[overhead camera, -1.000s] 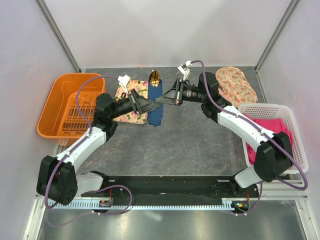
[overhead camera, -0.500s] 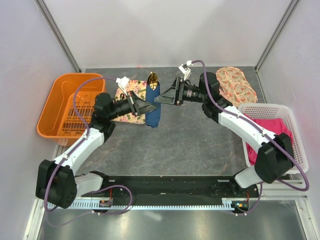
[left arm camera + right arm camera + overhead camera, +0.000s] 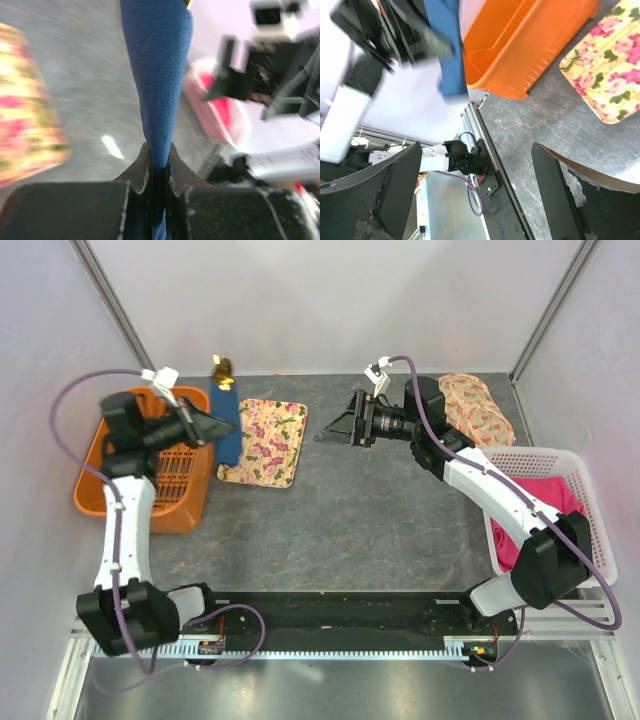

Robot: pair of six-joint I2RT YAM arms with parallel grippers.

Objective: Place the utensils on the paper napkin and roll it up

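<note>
The roll hangs outside the basket's rim, so my left gripper should go left in the top view and down into the orange basket to release it.
The paper napkin [image 3: 230, 428], dark navy, is rolled into a narrow bundle and hangs in the air beside the orange basket [image 3: 120, 455]. Gold tips of the utensils [image 3: 222, 370] stick out of its far end. My left gripper [image 3: 210, 428] is shut on the roll. In the left wrist view the jaws [image 3: 159, 150] pinch the napkin [image 3: 160, 70], with a gold glint [image 3: 189, 4] at the top edge. My right gripper [image 3: 322, 435] hangs open and holds nothing, to the right of the floral tray [image 3: 265, 440]. The right wrist view shows its fingers [image 3: 395, 195] wide apart, with the napkin [image 3: 447, 50] blurred far off.
The orange basket [image 3: 520, 45] stands at the left edge under my left arm. A white basket [image 3: 590, 530] with a pink cloth [image 3: 540, 505] sits at the right. A floral cloth item [image 3: 470, 405] lies at the back right. Grey walls close in the table.
The left arm swung left and up, carrying the rolled napkin from over the floral tray to beside the orange basket. The right gripper let go of the roll, opened wide and drew back slightly.
</note>
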